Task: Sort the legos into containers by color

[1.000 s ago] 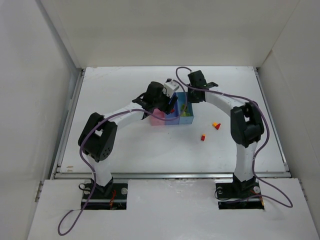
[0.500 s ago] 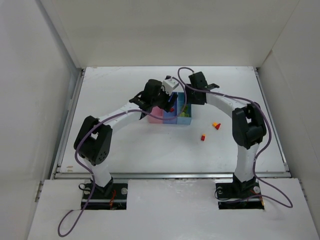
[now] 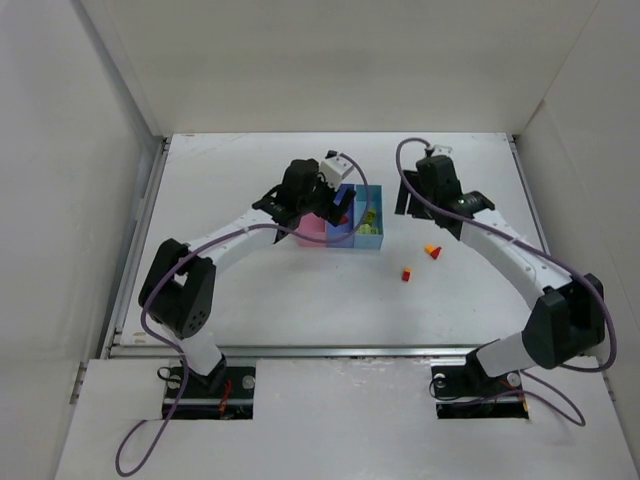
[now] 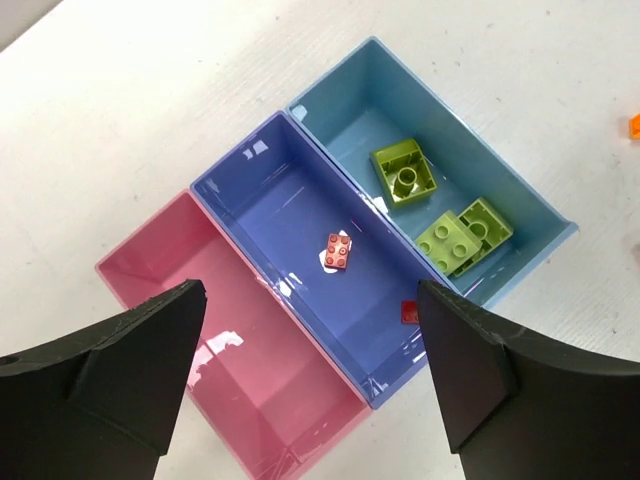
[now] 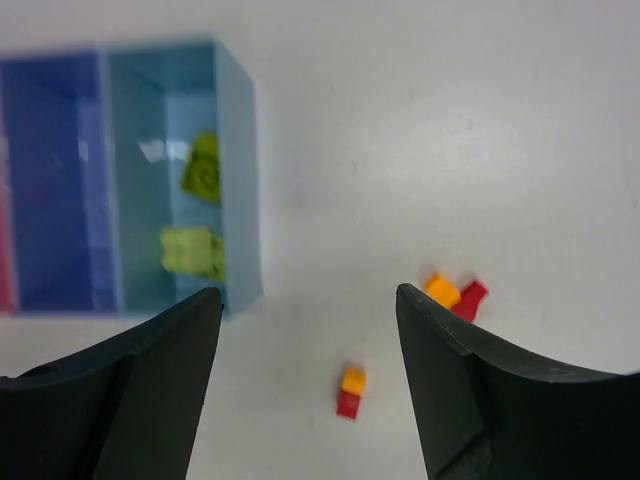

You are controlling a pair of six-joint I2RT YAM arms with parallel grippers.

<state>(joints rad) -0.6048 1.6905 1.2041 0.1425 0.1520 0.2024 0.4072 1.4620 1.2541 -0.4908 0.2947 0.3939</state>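
Observation:
My right gripper will lower its fingers back toward the orange-and-red stack and around its red end [image 3: 406,277] [image 5: 348,404], clear on both sides, because the stack is below and back from the gripper.
The containers stand in a row: pink bin [image 4: 235,345], medium blue bin [image 4: 285,205] and light blue bin [image 4: 345,115]. Two red legos [image 4: 339,252] [image 4: 408,312] lie in the medium blue one. Three yellow-green legos [image 4: 404,172] [image 4: 463,236] lie in the light blue one. My left gripper [image 4: 310,300] [image 3: 340,205] hovers open above the bins with nothing between its fingers. My right gripper [image 5: 307,300] [image 3: 408,200] is open over the table right of the light blue bin [image 5: 238,180]. Below it lie an orange-and-red stack [image 5: 350,390] and an orange and red pair [image 5: 455,293].
The loose bricks [image 3: 432,251] [image 3: 406,272] lie on the white table [image 3: 260,290] to the right of the bins. White walls enclose the table on three sides. Purple cables trail along both arms.
My right arm has swung right, away from the light blue bin, and its gripper has gone from shut to open. The left gripper has opened wider above the bins.

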